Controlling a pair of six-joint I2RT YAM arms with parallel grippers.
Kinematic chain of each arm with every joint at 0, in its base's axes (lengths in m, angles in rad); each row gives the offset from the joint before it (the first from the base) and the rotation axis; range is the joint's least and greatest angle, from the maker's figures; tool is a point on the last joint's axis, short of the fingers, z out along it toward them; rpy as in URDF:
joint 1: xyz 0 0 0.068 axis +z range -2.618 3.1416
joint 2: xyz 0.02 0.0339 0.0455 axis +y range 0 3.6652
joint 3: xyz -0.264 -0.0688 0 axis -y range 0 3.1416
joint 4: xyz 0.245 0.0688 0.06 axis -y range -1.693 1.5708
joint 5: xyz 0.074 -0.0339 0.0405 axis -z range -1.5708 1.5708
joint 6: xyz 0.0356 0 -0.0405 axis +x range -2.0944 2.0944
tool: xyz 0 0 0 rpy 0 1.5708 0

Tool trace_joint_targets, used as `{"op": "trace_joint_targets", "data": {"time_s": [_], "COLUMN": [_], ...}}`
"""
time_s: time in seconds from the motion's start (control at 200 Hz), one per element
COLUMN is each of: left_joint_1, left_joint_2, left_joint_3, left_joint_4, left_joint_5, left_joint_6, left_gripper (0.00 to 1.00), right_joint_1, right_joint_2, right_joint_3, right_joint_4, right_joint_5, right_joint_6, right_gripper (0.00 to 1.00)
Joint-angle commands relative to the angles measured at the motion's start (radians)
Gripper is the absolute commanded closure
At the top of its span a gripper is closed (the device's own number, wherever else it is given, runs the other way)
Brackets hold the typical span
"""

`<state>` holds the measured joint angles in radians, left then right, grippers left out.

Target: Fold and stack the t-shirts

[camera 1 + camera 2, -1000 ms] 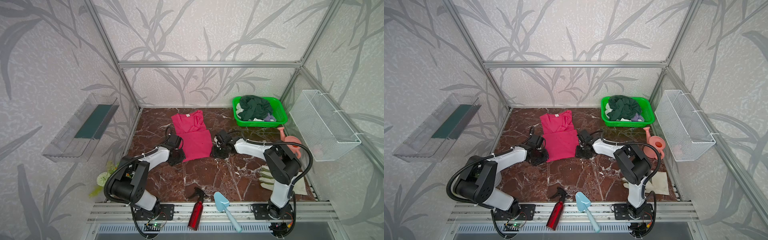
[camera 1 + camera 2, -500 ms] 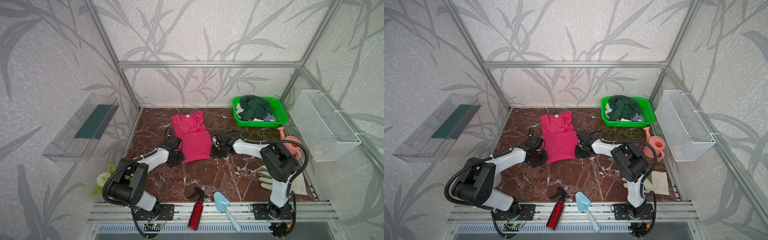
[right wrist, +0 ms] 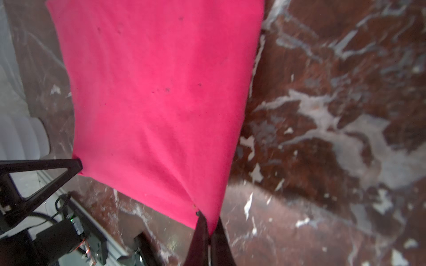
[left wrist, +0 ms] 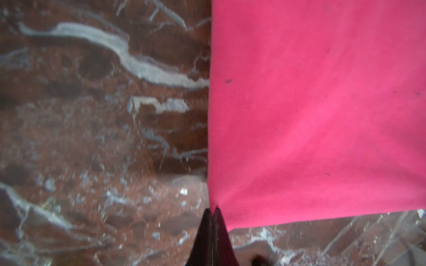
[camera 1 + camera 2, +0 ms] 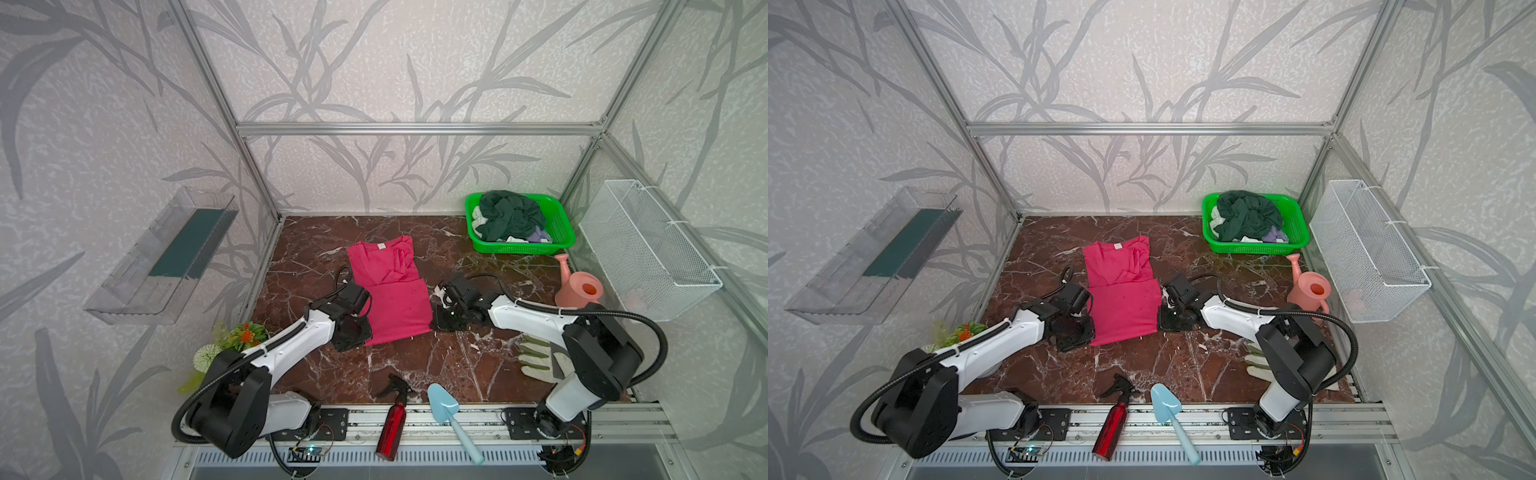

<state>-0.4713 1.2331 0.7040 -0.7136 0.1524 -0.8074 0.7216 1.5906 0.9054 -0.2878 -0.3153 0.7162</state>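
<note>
My right gripper holds the pinched hem corner and will lift it next, carry it outward, lower it at the t-shirt's shoulder [image 5: 404,249] beside the neck label and let go. That shoulder lies outward.
A bright pink t-shirt [image 5: 395,299] [image 5: 1125,307] lies flat on the marble table, neck label toward the back wall. My left gripper [image 5: 368,337] [image 4: 213,210] is shut on its near left hem corner. My right gripper [image 5: 434,325] [image 3: 208,222] is shut on the near right hem corner, with pink cloth [image 3: 156,103] pinched between the tips. Both grippers sit low at the table. A dark green t-shirt [image 5: 511,214] lies crumpled on whitish and lavender ones [image 5: 538,237] in the green basket [image 5: 519,250] at the back right.
A pink watering can [image 5: 579,289] stands right of my right arm. A pale work glove [image 5: 538,361] lies near that arm's base. A red spray bottle [image 5: 392,424] and blue trowel [image 5: 446,409] lie at the front edge. A wire basket [image 5: 648,249] hangs on the right wall, and flowers [image 5: 237,336] sit front left.
My right gripper has closed on the shirt's near right corner. The left gripper has stayed shut on its corner, and both arms have moved toward the front edge and slightly up.
</note>
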Motion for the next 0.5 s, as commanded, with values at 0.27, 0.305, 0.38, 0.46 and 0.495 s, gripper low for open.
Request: {"op": "trace_joint_targets", "data": {"time_s": [0.27, 0.305, 0.38, 0.46, 0.495], "left_joint_1": [-0.038, -0.035, -0.027, -0.005, 0.013], "left_joint_2": [-0.244, -0.244, -0.234, -0.202, -0.184], "left_joint_3": [0.063, 0.079, 0.124, 0.165, 0.182], "left_joint_4": [-0.245, -0.237, -0.220, -0.185, -0.164], "left_joint_5": [-0.056, -0.090, -0.146, -0.180, -0.183], "left_joint_6": [-0.065, -0.064, -0.054, -0.036, -0.026], "left_gripper": [1.00, 1.00, 1.00, 1.00, 1.00], "right_joint_1": [0.090, 0.088, 0.067, 0.033, 0.023], "right_joint_2": [-0.190, -0.192, -0.182, -0.153, -0.141], "right_joint_3": [0.138, 0.154, 0.188, 0.234, 0.251], "right_joint_4": [-0.219, -0.213, -0.187, -0.181, -0.179], "right_joint_5": [0.121, 0.150, 0.164, 0.157, 0.161], "right_joint_6": [0.059, 0.056, 0.044, 0.030, 0.023], "right_gripper": [1.00, 1.00, 1.00, 1.00, 1.00]}}
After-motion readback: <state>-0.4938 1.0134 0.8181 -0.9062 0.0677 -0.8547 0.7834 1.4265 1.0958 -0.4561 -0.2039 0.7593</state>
